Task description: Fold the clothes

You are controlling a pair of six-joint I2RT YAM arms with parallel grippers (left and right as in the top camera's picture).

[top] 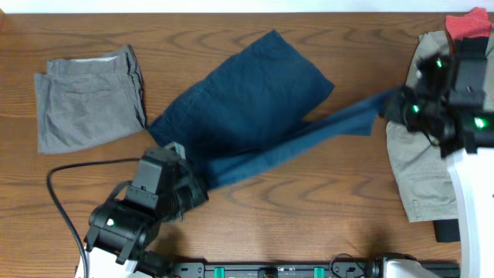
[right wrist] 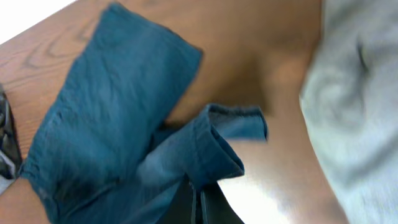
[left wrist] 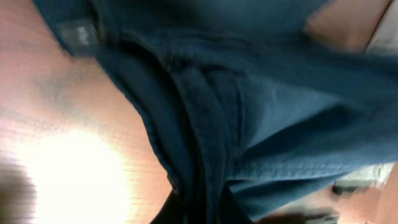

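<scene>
The end of the navy-blue shorts by the grey shorts is still uncovered, so the robot's left gripper should next carry their held edge outward over that end and let it go there.
The navy-blue shorts (top: 247,100) lie spread at the table's middle, one part stretched as a band between my two grippers. My left gripper (top: 193,181) is shut on the shorts' lower left edge; the left wrist view shows bunched blue cloth (left wrist: 249,124) and a small pale tag (left wrist: 78,34). My right gripper (top: 394,104) is shut on the shorts' right corner, seen in the right wrist view (right wrist: 211,146) with the fingers (right wrist: 198,199) pinching the fold. Folded grey shorts (top: 89,96) lie at the far left.
A beige garment (top: 421,166) lies at the right under my right arm, with a red piece (top: 469,25) at the top right corner and a black piece (top: 446,230) below. A black cable (top: 62,205) loops by the left arm.
</scene>
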